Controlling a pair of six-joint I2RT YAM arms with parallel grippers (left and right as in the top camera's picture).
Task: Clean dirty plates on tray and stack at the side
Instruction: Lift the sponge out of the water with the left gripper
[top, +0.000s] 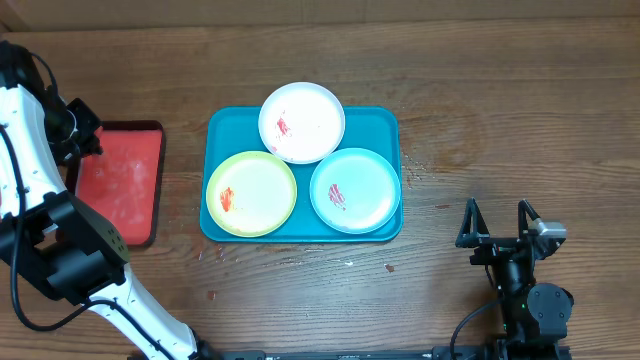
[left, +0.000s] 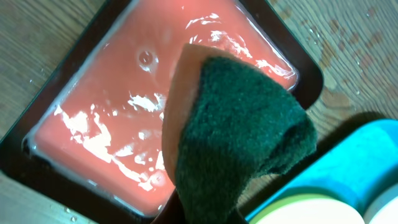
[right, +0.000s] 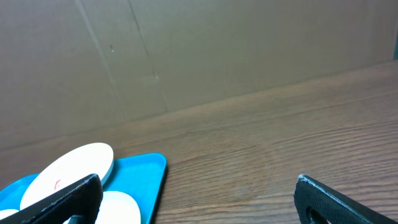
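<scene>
The left gripper carries the sponge across to the right in the overhead view next, down onto the smeared yellow-green plate (top: 252, 194), and releases it.
Three plates sit on the teal tray (top: 385, 125): a white plate (top: 302, 122) at the back, a yellow-green plate (top: 251, 193) front left, a light blue plate (top: 355, 190) front right. Each has a red smear. My left gripper (top: 88, 135) hovers over the small red tray and is shut on a sponge (left: 239, 134) with an orange body and dark green scrub face, seen in the left wrist view. My right gripper (top: 498, 225) is open and empty, right of the teal tray; its view shows the white plate (right: 68, 168) and tray corner (right: 146, 174).
A small red tray (top: 125, 180) with a dark rim holds shallow soapy liquid (left: 124, 118), left of the teal tray. Small red crumbs and water drops lie on the wood around the teal tray. A brown cardboard wall (right: 186, 50) stands behind the table.
</scene>
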